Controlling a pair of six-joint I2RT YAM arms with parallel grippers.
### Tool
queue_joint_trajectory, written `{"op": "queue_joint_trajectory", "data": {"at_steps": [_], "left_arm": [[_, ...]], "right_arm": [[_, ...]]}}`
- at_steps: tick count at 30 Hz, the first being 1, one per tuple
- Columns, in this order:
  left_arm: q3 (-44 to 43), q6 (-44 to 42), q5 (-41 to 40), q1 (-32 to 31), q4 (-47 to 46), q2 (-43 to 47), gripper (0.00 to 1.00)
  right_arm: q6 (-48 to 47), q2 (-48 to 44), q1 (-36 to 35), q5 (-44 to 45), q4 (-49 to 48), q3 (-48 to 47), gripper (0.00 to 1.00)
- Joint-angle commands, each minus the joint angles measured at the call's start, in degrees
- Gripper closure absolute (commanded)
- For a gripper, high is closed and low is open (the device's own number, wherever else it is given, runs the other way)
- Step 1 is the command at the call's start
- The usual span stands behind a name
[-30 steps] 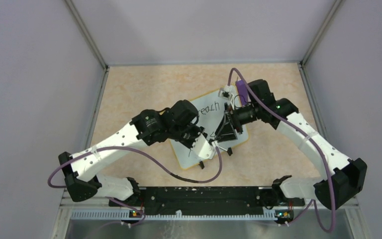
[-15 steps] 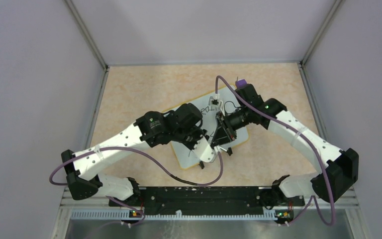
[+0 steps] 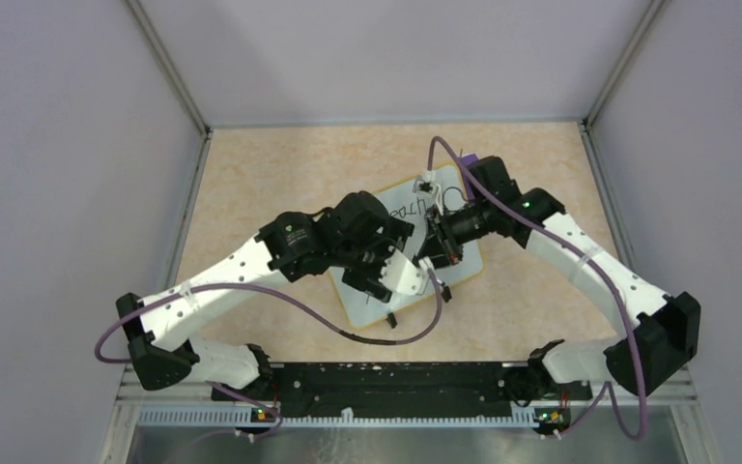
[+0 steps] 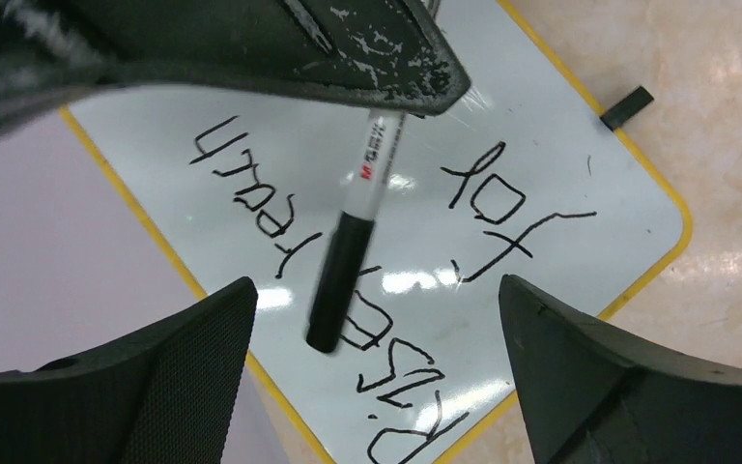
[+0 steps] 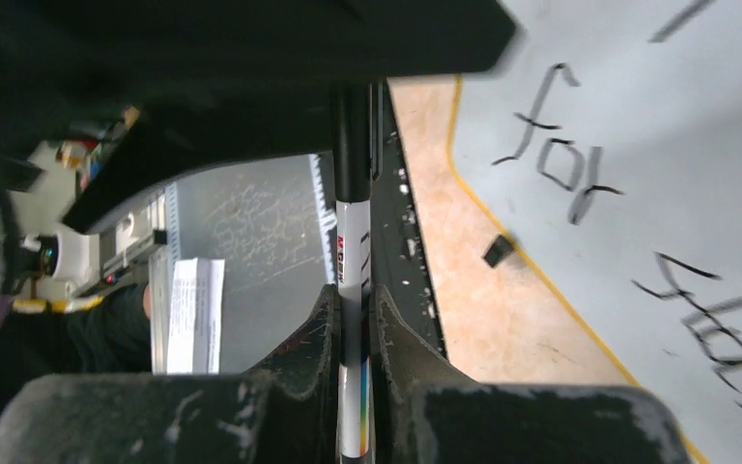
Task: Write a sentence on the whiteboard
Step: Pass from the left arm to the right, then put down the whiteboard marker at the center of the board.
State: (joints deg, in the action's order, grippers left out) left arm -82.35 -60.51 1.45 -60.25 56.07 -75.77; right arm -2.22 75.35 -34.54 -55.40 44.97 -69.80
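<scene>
Next, my right gripper shifts to the right in the top view, then down to release the marker on the tabletop beside the whiteboard, since that spot is clear.
The whiteboard (image 3: 401, 208) lies tilted on the table, white with a yellow rim (image 4: 659, 267). Part of the sentence (image 4: 251, 184) shows in black marker: "Rise, reach for", with more words (image 5: 725, 324) in the right wrist view. My right gripper (image 5: 353, 302) is shut on the white barrel of a marker pen (image 4: 367, 164), holding it above the board. The pen's black end (image 4: 333, 285) points between my left gripper's (image 4: 377, 387) wide-open fingers and touches neither. Both grippers meet over the board's near half, left gripper (image 3: 391, 275) and right gripper (image 3: 435, 249).
A purple block (image 3: 488, 162) peeks out behind the right arm at the board's far corner. Small black clip feet (image 3: 391, 319) stick out from the board's near edge. The table is beige, with grey walls on three sides. Purple cables loop over both arms.
The right arm sank a little and its jaws shut on the pen. The left gripper's jaws opened and let go of the pen.
</scene>
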Motion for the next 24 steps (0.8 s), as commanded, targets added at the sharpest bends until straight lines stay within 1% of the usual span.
{"op": "queue_joint_trajectory", "data": {"at_steps": [1,3,5,7,8,10,12,14,16,19,21,24], "left_arm": [[-7.1,10.6,7.9,4.8,-4.3,1.6,0.01],[-9.4,15.1,10.6,8.2,-6.0,1.6,0.01],[-11.5,20.3,11.4,11.8,-8.4,1.5,0.01],[-13.9,25.3,11.4,15.1,-9.7,0.6,0.01],[-15.3,27.7,11.3,16.6,-9.8,-0.2,0.01],[-18.6,33.2,12.0,20.0,-9.4,-1.9,0.01],[-21.0,39.5,14.5,24.4,-9.4,-3.4,0.01],[-21.9,44.2,18.4,30.2,-9.6,-4.4,0.01],[-20.9,48.0,22.8,36.7,-10.2,-4.6,0.01],[-17.9,50.9,28.6,47.8,-11.1,-4.9,0.01],[-15.2,51.7,32.4,55.0,-11.6,-4.9,0.01],[-9.9,51.8,35.3,62.8,-13.1,-4.3,0.01]], "right_arm": [[4.6,-4.2,8.9,-2.1,-7.2,-1.2,1.0],[5.7,-5.4,14.4,-3.3,-9.1,-1.0,1.0],[4.8,-6.2,19.7,-3.9,-9.2,-1.2,1.0],[2.7,-5.8,24.8,-4.0,-6.1,-2.9,1.0],[-0.2,-5.3,27.0,-3.7,-4.0,-4.1,1.0],[-3.1,-4.4,32.6,-2.5,-1.1,-5.0,1.0],[-6.5,-3.9,37.5,-1.8,1.2,-4.9,1.0],[-10.8,-3.2,40.6,1.5,3.9,-4.5,1.0],[-14.6,-2.5,43.8,3.9,5.7,-3.2,1.0],[-17.5,-2.1,48.1,9.0,5.6,0.1,1.0],[-19.0,-1.8,49.4,13.5,4.7,3.2,1.0],[-18.9,-1.9,49.7,19.0,0.7,8.2,1.0]]}}
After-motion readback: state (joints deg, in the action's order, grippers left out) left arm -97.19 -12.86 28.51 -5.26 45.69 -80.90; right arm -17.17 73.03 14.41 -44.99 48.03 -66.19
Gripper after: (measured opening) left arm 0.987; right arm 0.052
